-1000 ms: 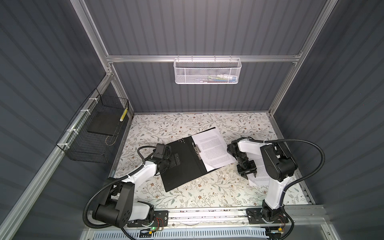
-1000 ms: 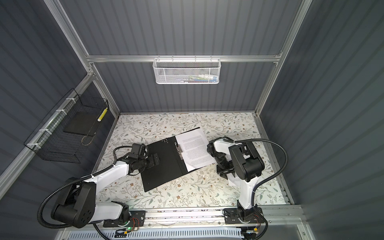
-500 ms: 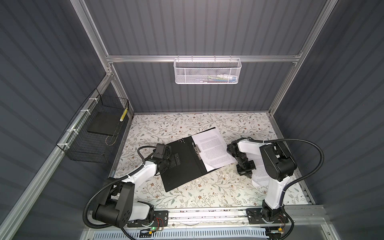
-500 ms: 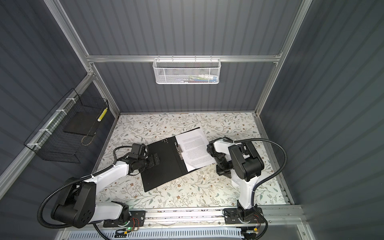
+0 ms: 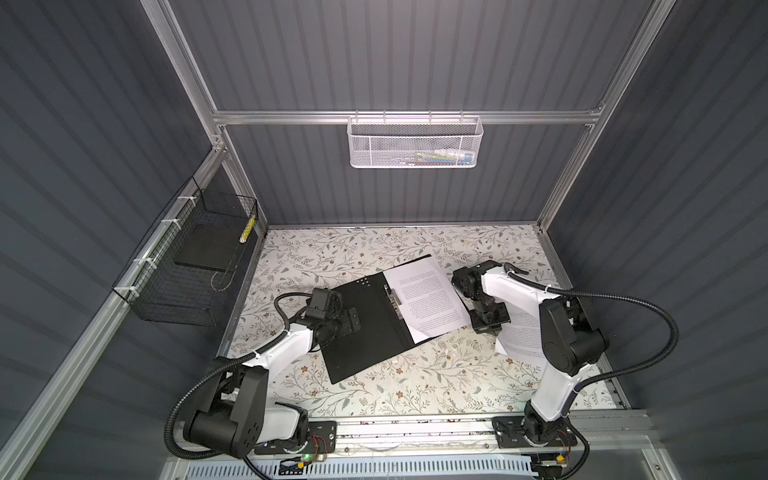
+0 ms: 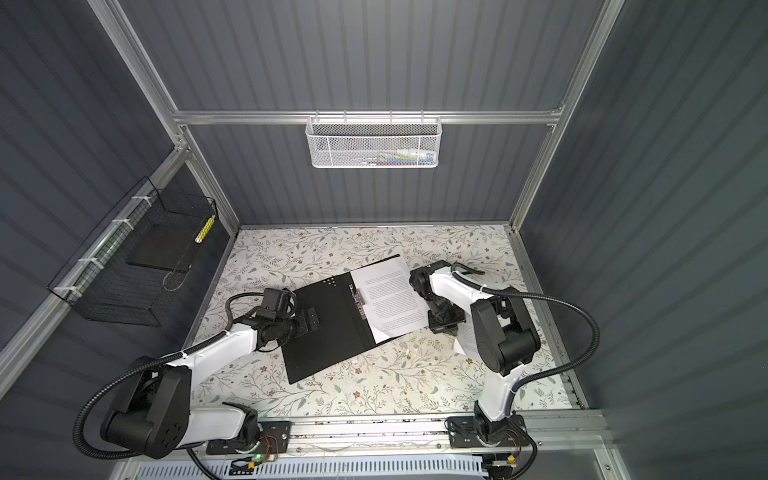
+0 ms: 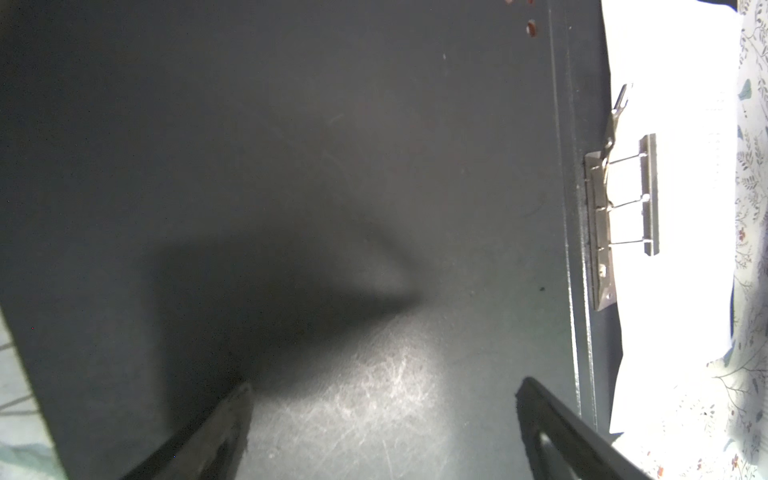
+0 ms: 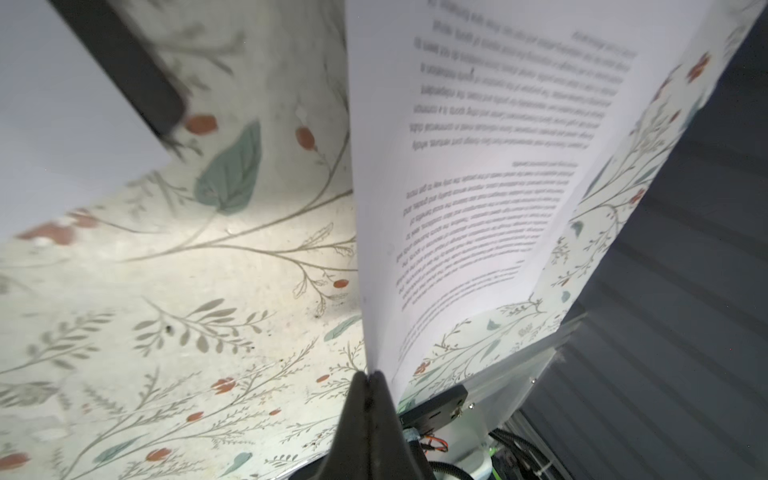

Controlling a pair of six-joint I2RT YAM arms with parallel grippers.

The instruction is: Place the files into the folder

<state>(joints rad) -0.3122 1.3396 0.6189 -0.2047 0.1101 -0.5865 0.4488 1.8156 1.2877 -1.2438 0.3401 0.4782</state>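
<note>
The right gripper moves toward the folder's corner (image 8: pixel 166 114) close beside it next and releases the sheet's edge there, since bare table still separates the sheet from the folder.
The folder (image 5: pixel 365 328) (image 6: pixel 328 328) lies open on the table, black inside up, with its metal clip (image 7: pixel 619 216) at the spine. One sheet of the files (image 5: pixel 424 299) (image 6: pixel 390 295) rests on its right half. My left gripper (image 5: pixel 353 322) (image 7: pixel 382 386) hovers open just over the bare left cover (image 7: pixel 332 166), nothing between its fingers. My right gripper (image 5: pixel 488 328) (image 8: pixel 370 376) is shut on the edge of another printed sheet (image 5: pixel 521 338) (image 8: pixel 478 166), which curls up from the table to the right of the folder.
The floral table (image 5: pixel 395 386) is walled on three sides. A white mesh basket (image 5: pixel 413 141) hangs on the back wall, a black wire basket (image 5: pixel 195 266) on the left wall. The folder's corner (image 8: pixel 124 66) lies close to my right gripper.
My right gripper has shut on the loose sheet's edge. The left arm and the folder have not moved.
</note>
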